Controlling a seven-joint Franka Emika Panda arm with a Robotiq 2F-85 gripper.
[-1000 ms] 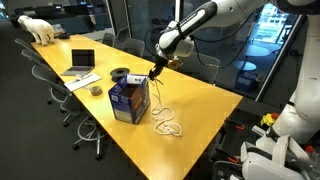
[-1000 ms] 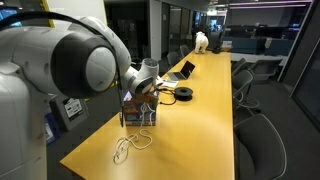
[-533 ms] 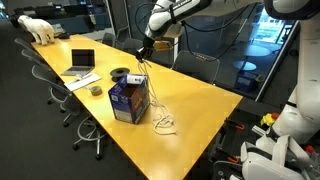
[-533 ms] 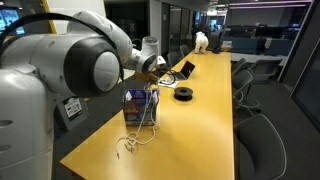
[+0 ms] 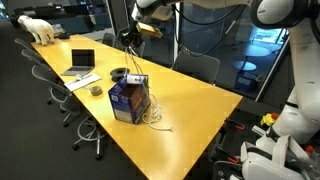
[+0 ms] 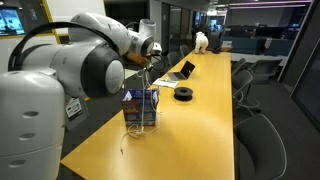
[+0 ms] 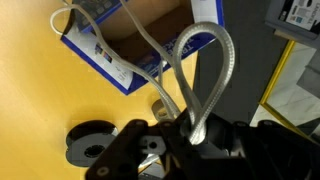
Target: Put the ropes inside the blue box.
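I will lower my gripper to the open top of the blue box [image 5: 129,100] [image 7: 165,26] next and let go of the white rope there, because that opening is well below my gripper.
The blue box [image 5: 129,100] stands open-topped on the yellow table; it also shows in the exterior view [image 6: 140,106] and in the wrist view [image 7: 128,45]. My gripper [image 5: 129,38] is high above the box, shut on the white rope [image 5: 138,75]. The rope hangs from the jaws down past the box, its lower coil [image 5: 155,120] resting on the table beside the box. In the wrist view the rope [image 7: 205,75] loops out of the jaws [image 7: 190,135] toward the box. The gripper also shows in the exterior view [image 6: 147,58].
An open laptop [image 5: 82,63] and papers lie further along the yellow table [image 5: 190,105]. A black spool [image 6: 183,94] sits near the box. Office chairs [image 5: 90,130] line the table edges. A white toy animal [image 5: 38,28] stands at the far end.
My gripper has risen and moved over the box, lifting the rope; the coil on the table has shrunk and slid toward the box.
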